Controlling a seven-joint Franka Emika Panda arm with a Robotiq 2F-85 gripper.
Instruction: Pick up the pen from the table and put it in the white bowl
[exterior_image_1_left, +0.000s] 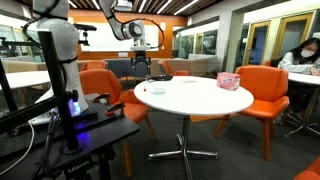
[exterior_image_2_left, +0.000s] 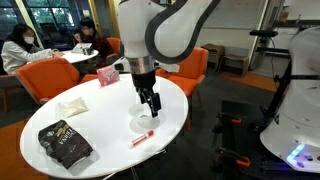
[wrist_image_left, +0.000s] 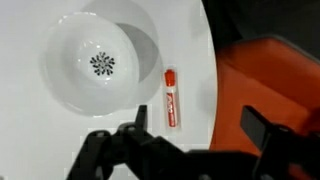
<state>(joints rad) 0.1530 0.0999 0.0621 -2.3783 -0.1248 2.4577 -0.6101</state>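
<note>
The pen lies lengthwise between my gripper's two open fingers, so my gripper will next go down toward the table and onto the pen's white body (exterior_image_2_left: 138, 141) (wrist_image_left: 173, 113), clear of the pen's red cap.
The pen (wrist_image_left: 171, 98) is a short red-and-white marker lying flat on the white table (wrist_image_left: 30, 140), just beside the white bowl (wrist_image_left: 100, 62). The bowl is empty and has a dark pattern at its centre. My gripper (wrist_image_left: 198, 130) is open and empty, and its fingers are still well above the pen. In an exterior view the gripper (exterior_image_2_left: 152, 103) hangs above the bowl (exterior_image_2_left: 142, 124), with the pen (exterior_image_2_left: 142, 139) near the table's edge. In the other exterior view the gripper (exterior_image_1_left: 140, 62) is above the table's left side.
A pink box (exterior_image_2_left: 107, 76) stands at the table's far edge and also shows in the other exterior view (exterior_image_1_left: 229, 80). A black snack bag (exterior_image_2_left: 65, 145) and a white napkin (exterior_image_2_left: 72, 107) lie on the table. Orange chairs (wrist_image_left: 270, 80) surround it.
</note>
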